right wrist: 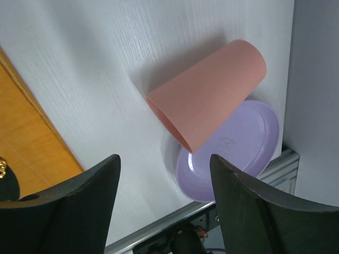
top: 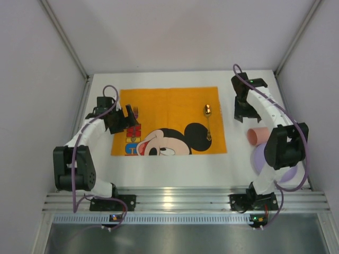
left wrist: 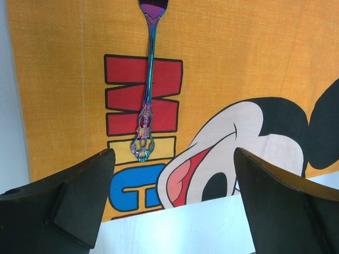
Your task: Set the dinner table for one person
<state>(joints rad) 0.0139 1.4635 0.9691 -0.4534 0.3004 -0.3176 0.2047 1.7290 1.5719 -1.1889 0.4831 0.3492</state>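
Note:
My fingers are on the side of the cup's open rim, so I should lower my right gripper to the pink cup and draw it back onto the rim by the plate.
The white dinner table carries an orange Mickey Mouse placemat. An iridescent fork lies on the mat's left part, handle toward my left gripper, which is open and empty just short of it. In the top view the left gripper is at the mat's left edge by the fork. A gold spoon lies on the mat's right part. A pink cup lies on its side, against a purple plate. My right gripper is open and empty above them.
In the top view the cup and plate sit right of the mat, the plate partly hidden by the right arm. Grey walls enclose the table on three sides. An aluminium rail runs along the near edge.

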